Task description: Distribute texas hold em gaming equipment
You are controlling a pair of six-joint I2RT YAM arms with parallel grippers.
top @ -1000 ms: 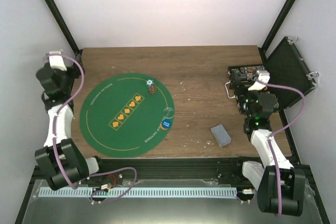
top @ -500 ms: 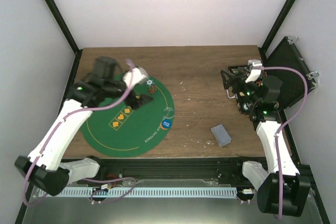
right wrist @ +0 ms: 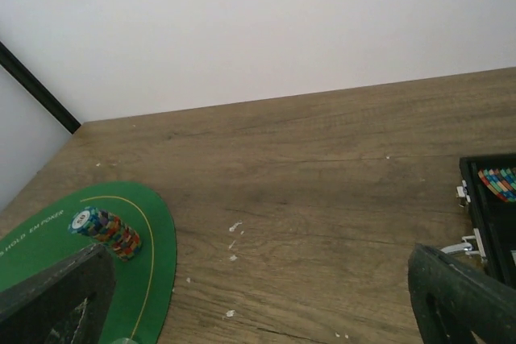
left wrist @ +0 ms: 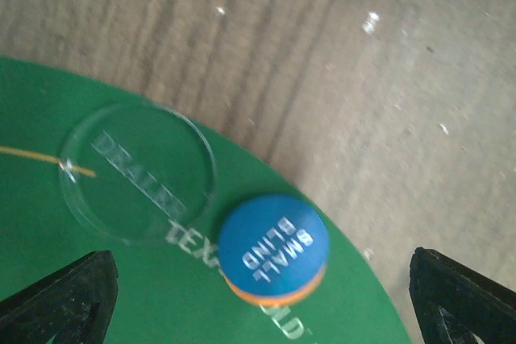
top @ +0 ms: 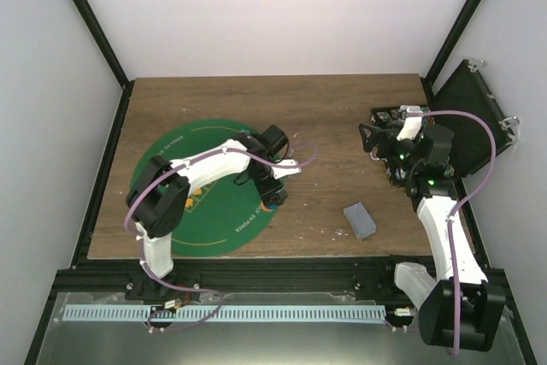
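Note:
My left gripper is above the clear dealer disc (left wrist: 137, 171), which lies below it on the left in the wrist view. Next it needs to move left in that view and go down around the disc.
A blue chip marked SMALL BLIND (left wrist: 272, 243) lies on an orange chip at the right edge of the green mat (left wrist: 97, 296), beside a clear dealer disc (left wrist: 137, 171). My left gripper (left wrist: 258, 308) hovers open above them, its fingertips (left wrist: 56, 304) wide apart and holding nothing; from above the left gripper (top: 272, 191) sits over the mat's (top: 171, 203) right rim. A stack of mixed chips (right wrist: 106, 233) stands on the mat's far part. A grey-blue deck of cards (top: 360, 220) lies on the wood. My right gripper (top: 373, 141) is open and empty beside the case.
The black hard case (top: 468, 117) stands open at the right edge, with rows of coloured chips (right wrist: 500, 181) in its tray. White crumbs (right wrist: 234, 241) dot the bare wood between mat and case. Black frame posts rise at the back corners.
My left arm swung from the far left side across the mat to its right rim. The right arm lifted slightly by the case, then held still.

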